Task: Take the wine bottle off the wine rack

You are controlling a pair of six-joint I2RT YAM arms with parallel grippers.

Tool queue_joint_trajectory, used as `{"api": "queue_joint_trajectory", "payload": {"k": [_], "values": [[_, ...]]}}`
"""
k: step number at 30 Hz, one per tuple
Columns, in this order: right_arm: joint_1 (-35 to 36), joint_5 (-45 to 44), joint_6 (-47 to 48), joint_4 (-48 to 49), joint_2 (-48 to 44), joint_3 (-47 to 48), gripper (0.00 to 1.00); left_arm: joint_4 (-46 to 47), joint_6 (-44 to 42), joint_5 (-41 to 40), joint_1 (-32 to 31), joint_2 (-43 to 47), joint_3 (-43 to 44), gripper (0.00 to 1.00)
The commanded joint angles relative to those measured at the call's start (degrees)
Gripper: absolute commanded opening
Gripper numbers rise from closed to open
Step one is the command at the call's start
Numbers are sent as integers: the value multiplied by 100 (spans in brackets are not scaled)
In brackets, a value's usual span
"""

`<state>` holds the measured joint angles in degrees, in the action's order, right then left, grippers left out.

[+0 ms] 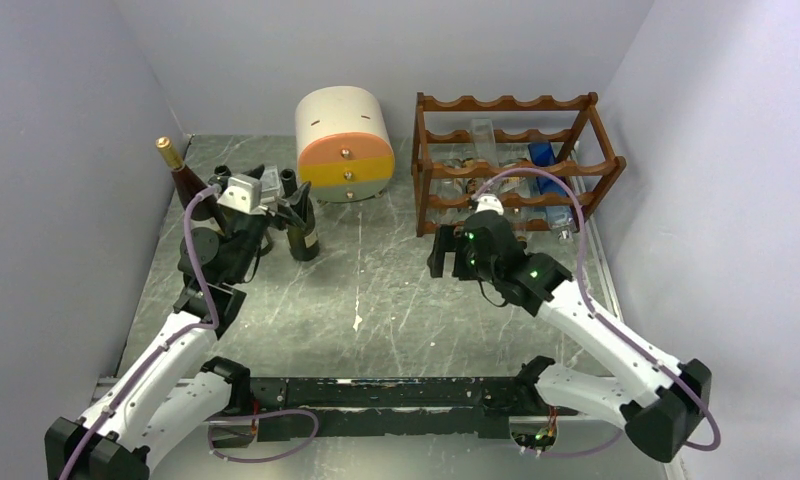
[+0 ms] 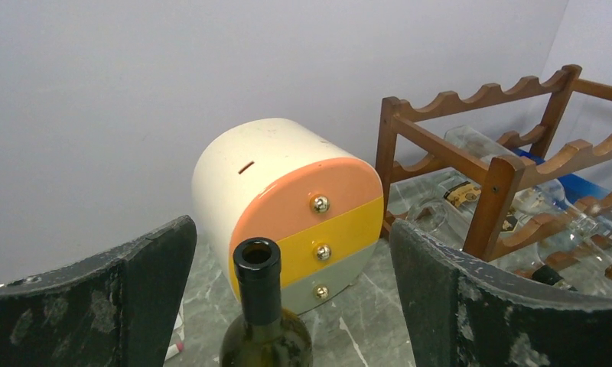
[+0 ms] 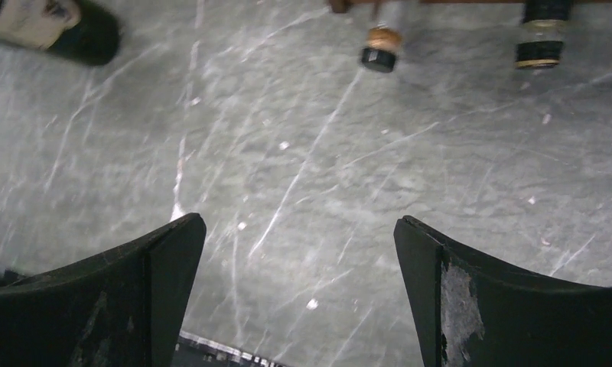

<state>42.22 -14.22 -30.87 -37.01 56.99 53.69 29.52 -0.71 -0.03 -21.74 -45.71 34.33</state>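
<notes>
The robot's right gripper should next go outward and to the right in the top view, tilting toward the rack, onto the neck of the clear bottle, because the neck pokes out past the rack's bar.
The dark reddish-brown wine rack stands at the back right and shows in the left wrist view. Several bottles lie in it, one clear bottle on the middle tier. Two bottle necks poke out at the top of the right wrist view. My right gripper is open and empty, pointing down at the table just in front of the rack's left end. My left gripper is open, with an upright dark green bottle standing beyond its fingertips, not touching it.
A cream-and-orange drawer unit stands at the back middle, left of the rack. A brown bottle with a gold top stands at the far left by the wall. Walls close in the left, back and right sides.
</notes>
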Motion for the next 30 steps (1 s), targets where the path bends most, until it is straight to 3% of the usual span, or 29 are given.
{"api": "queue_joint_trajectory", "payload": {"k": [1,5,12,16,24,30], "values": [[-1150,1154,213,1166,84,-508,100,-130,-266,127,-94,103,240,99],[-2444,2460,100,2143,-156,-1243,99,-175,-338,506,-215,174,291,99],[-3543,2928,-439,3406,-309,-2000,99,-327,-404,1795,-378,36,519,100],[-4277,3363,-768,4205,-88,-2254,93,-347,-221,2144,-437,-181,602,100],[-4869,4004,-1265,6398,984,-2752,81,-460,-136,2515,-520,-571,753,99],[-4898,4296,-1471,7505,1866,-2708,75,-596,-262,2143,-640,-656,771,99]]}}
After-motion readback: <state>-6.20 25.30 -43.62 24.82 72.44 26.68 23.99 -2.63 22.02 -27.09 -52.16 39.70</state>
